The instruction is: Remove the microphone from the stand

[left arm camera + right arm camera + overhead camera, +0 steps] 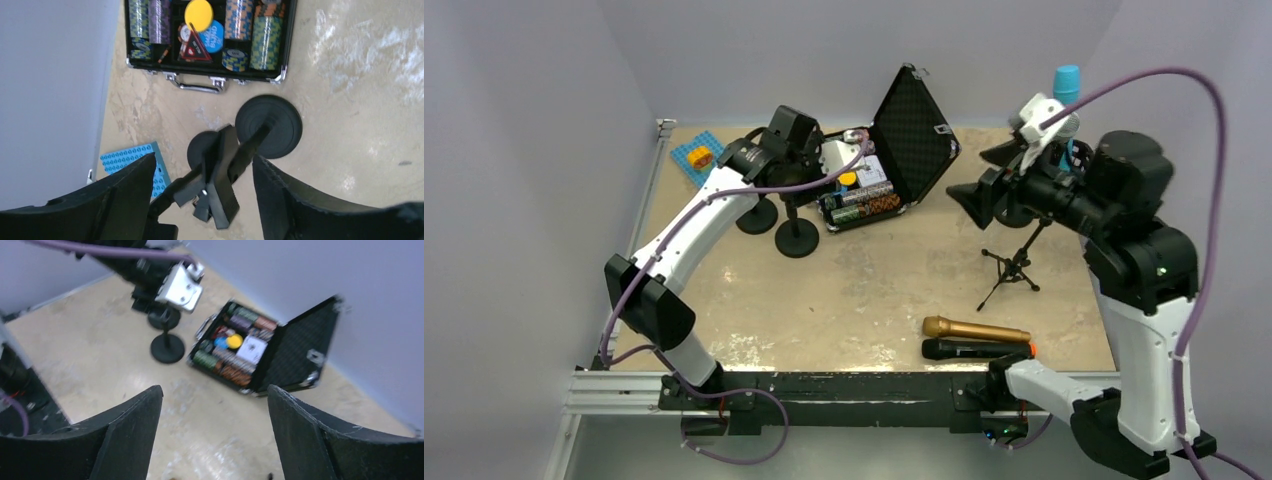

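Note:
Next, my right gripper swings round to the right in the top view, onto the microphone's body below the silver microphone head, since its fingers face away from that head.
A microphone with a blue head (pixel 1066 82) stands upright at the back right, its lower part hidden behind my right arm. Below it is a black tripod stand (pixel 1014 266); I cannot tell how the two join. My right gripper (pixel 984 176) is open and empty in the air left of that microphone; in its own view (pixel 215 390) nothing is between the jaws. My left gripper (pixel 802 178) is open, its jaws (pixel 204 160) either side of the empty black clip (pixel 222 175) of a round-base stand (pixel 268 126). A second round base (pixel 202 147) is beside it.
A gold microphone (pixel 974 329) and a black one (pixel 974 349) lie near the front edge. An open poker chip case (pixel 894 160) stands at the back middle (pixel 207 40) (pixel 260 350). A blue studded plate (pixel 694 158) with a yellow brick (pixel 701 156) lies back left.

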Tool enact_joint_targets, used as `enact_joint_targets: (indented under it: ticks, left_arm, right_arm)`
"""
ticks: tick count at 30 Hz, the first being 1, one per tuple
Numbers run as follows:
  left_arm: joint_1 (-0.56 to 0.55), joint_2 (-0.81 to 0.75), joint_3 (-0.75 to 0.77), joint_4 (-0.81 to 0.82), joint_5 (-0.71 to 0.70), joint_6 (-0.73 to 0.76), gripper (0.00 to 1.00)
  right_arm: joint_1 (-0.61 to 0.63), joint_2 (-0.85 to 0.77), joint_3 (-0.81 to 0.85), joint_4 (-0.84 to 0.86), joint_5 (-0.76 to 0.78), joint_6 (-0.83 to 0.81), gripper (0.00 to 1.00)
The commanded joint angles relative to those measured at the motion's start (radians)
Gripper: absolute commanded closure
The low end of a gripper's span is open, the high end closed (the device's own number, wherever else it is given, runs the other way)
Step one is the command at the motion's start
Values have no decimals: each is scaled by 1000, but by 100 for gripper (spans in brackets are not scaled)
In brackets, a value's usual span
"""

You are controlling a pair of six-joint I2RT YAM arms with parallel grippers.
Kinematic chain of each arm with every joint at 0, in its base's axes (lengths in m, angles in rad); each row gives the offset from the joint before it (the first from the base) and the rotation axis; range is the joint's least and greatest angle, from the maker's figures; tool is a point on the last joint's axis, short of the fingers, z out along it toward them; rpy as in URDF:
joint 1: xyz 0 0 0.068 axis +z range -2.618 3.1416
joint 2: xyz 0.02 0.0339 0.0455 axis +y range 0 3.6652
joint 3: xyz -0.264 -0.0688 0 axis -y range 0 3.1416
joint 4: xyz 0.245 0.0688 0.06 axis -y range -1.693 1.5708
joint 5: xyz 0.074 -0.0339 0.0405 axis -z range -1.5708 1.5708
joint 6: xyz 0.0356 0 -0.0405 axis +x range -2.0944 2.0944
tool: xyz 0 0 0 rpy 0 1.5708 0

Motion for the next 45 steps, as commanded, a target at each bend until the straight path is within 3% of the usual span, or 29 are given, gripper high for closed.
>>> enact_joint_targets:
  ticks: [1, 4, 6, 13, 17, 25, 38, 45]
  left_arm:
    - [6, -99, 45, 173, -8, -70, 22]
    - [5, -194, 26, 277, 64, -137, 15]
    - [4, -217, 65, 263, 136, -201, 14]
    - [4, -321, 66, 204, 547, -322, 17]
    - [3, -395, -26, 258, 704, -356, 17]
    - [3, -451, -110, 279, 701, -383, 18]
    - [4, -456, -130, 283, 709, -403, 18]
    - [4, -452, -134, 288, 719, -416, 19]
  right_arm:
    - [-12, 22, 191, -56, 215, -22, 19]
    - [-59, 21, 210, -54, 401, -45, 19]
    - [-133, 24, 204, -57, 470, -29, 18]
    - [-384, 96, 189, -72, 529, 53, 17]
    - [-424, 140, 158, -30, 552, 68, 16]
    - [-438, 187, 23, 140, 552, 28, 17]
    - [-440, 182, -146, 276, 510, -6, 30]
    - [-440, 163, -176, 252, 407, 9, 54]
